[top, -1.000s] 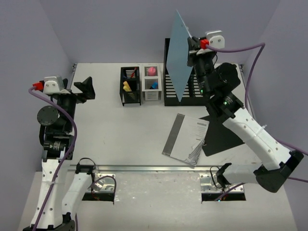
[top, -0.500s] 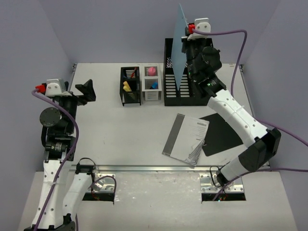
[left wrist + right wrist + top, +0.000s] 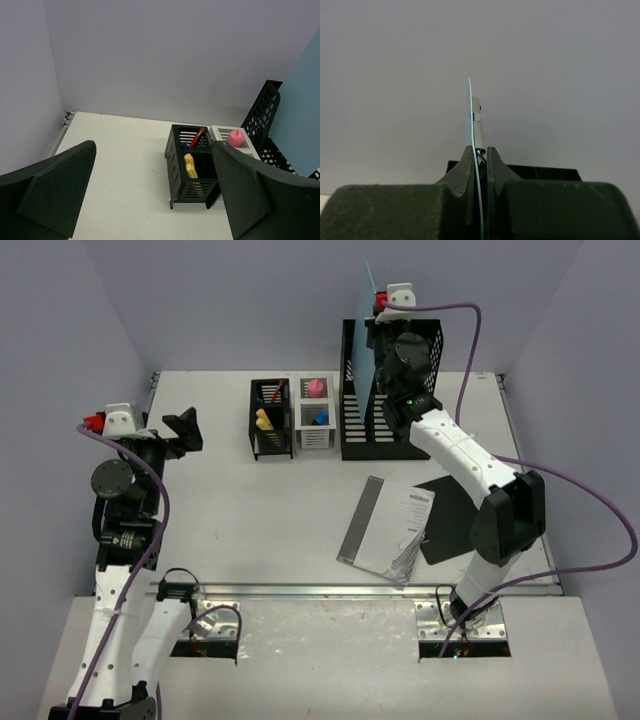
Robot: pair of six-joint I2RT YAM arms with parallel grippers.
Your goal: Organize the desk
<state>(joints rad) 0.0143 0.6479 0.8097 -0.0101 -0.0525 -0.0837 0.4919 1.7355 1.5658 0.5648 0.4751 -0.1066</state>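
Observation:
My right gripper should move down toward the black file rack's slot nearest the white organizer and let go of the clipboard (image 3: 371, 360), because it is upright above the rack.
The white desk (image 3: 250, 500) fills the top view. My right gripper (image 3: 379, 324) is shut on a light blue clipboard (image 3: 371, 360) and holds it upright, edge-on, above the black file rack (image 3: 352, 435) at the back. In the right wrist view the clipboard's thin edge (image 3: 472, 125) and its metal clip run up between my closed fingers (image 3: 465, 165); my right gripper (image 3: 479, 156) is above the rack's rim (image 3: 545, 172). My left gripper (image 3: 172, 430) is open and empty at the far left, above the desk (image 3: 115, 165). In its wrist view, my left gripper (image 3: 155, 200) faces the pen holder.
A black pen holder (image 3: 271, 420) (image 3: 192, 175) with pens and yellow items stands beside a white organizer (image 3: 314, 412) holding a pink thing (image 3: 235, 138). A grey booklet (image 3: 385, 528) and a black sheet (image 3: 462, 520) lie at centre right. A metal rail (image 3: 320, 590) runs along the near edge.
My right arm has swung left and back, turning the blue clipboard from a slanted face-on pose to upright and edge-on over the file rack. My left arm shifted only slightly.

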